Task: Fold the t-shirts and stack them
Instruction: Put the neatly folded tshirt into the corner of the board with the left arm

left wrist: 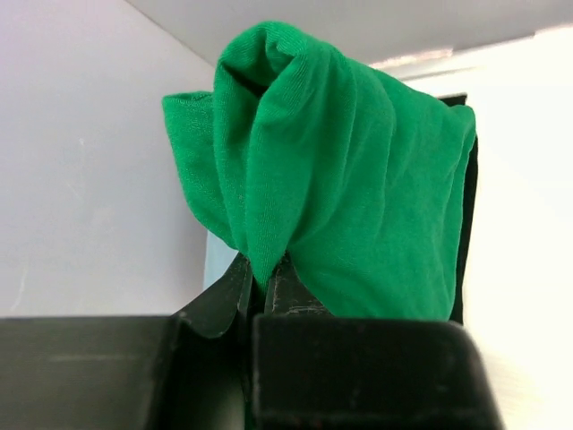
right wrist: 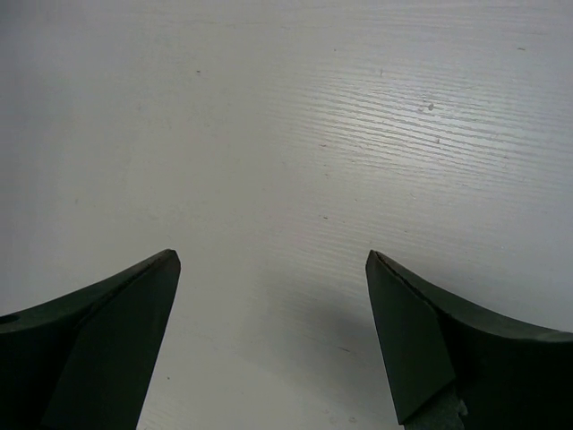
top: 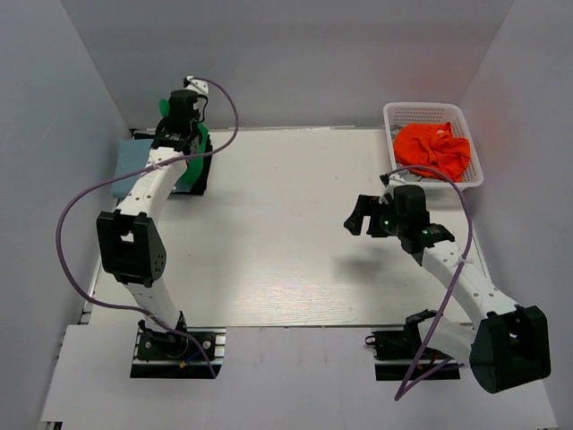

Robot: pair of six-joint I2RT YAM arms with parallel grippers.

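My left gripper needs to shift left in the top view, lower and release the green shirt (left wrist: pixel 358 179), as the pale blue t-shirt's uncovered part (left wrist: pixel 218 260) lies below the gripper there.
My left gripper (top: pixel 184 133) is at the far left corner, shut on the bright green t-shirt (top: pixel 202 145). In the left wrist view the jaws (left wrist: pixel 265 279) pinch a bunched fold of the green shirt (left wrist: pixel 358 179). Below it lie a black t-shirt (top: pixel 193 184) and a pale blue t-shirt (top: pixel 134 161); the black one shows as a strip in the left wrist view (left wrist: pixel 466 224). The orange t-shirt (top: pixel 433 149) lies crumpled in the white basket (top: pixel 398 111). My right gripper (top: pixel 358 216) hovers open and empty over the bare table (right wrist: pixel 286 134), its gap (right wrist: pixel 271 262) wide.
The white mesh basket stands at the far right corner. Grey walls close in the table on the left, back and right. The white table top (top: pixel 286 233) lies between the two arms.
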